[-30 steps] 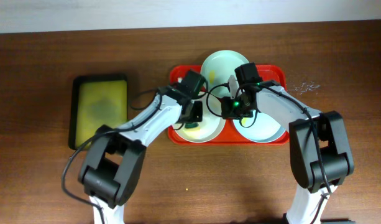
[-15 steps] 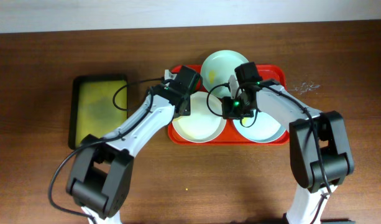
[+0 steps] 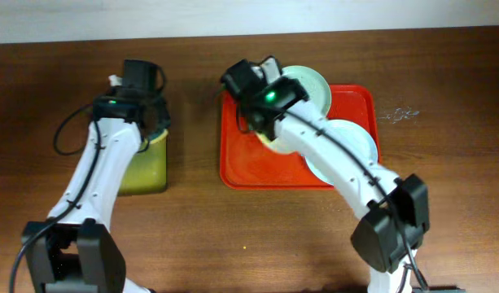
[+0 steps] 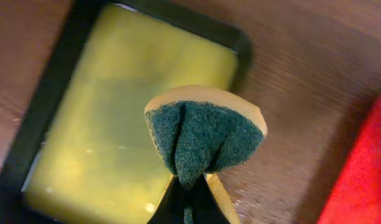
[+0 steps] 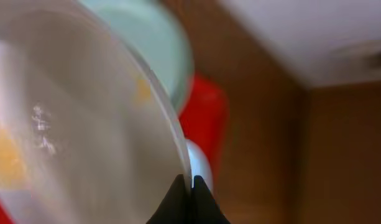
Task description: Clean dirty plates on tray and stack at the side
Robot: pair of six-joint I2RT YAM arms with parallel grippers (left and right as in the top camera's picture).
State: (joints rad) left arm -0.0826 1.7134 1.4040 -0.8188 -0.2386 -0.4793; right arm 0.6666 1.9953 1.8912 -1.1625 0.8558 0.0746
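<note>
Next, my right gripper moves to the right in the overhead view, lowers the plate onto the bare brown tabletop beside the red tray and releases it.
My right gripper [image 5: 191, 183] is shut on the rim of the white plate [image 5: 84, 124] and holds it tilted above the left part of the red tray [image 3: 249, 167]. The plate has a yellow smear. In the overhead view the right gripper [image 3: 257, 118] covers most of that plate. The mint green plate [image 3: 310, 81] lies at the tray's far edge and the pale blue plate [image 3: 359, 142] at its right, partly under my right arm. My left gripper [image 4: 190, 186] is shut on a green and yellow sponge [image 4: 202, 137], away from the plates.
The sponge hangs over the right edge of a black-rimmed yellow-green tray [image 4: 103, 137], which lies left of the red tray in the overhead view [image 3: 143, 175]. Brown table surface [image 3: 444, 203] lies right of and in front of the red tray.
My left arm has swung left from the red tray to the yellow-green tray, carrying the sponge. My right arm has reached across to the tray's left side and lifted the white plate by its rim.
</note>
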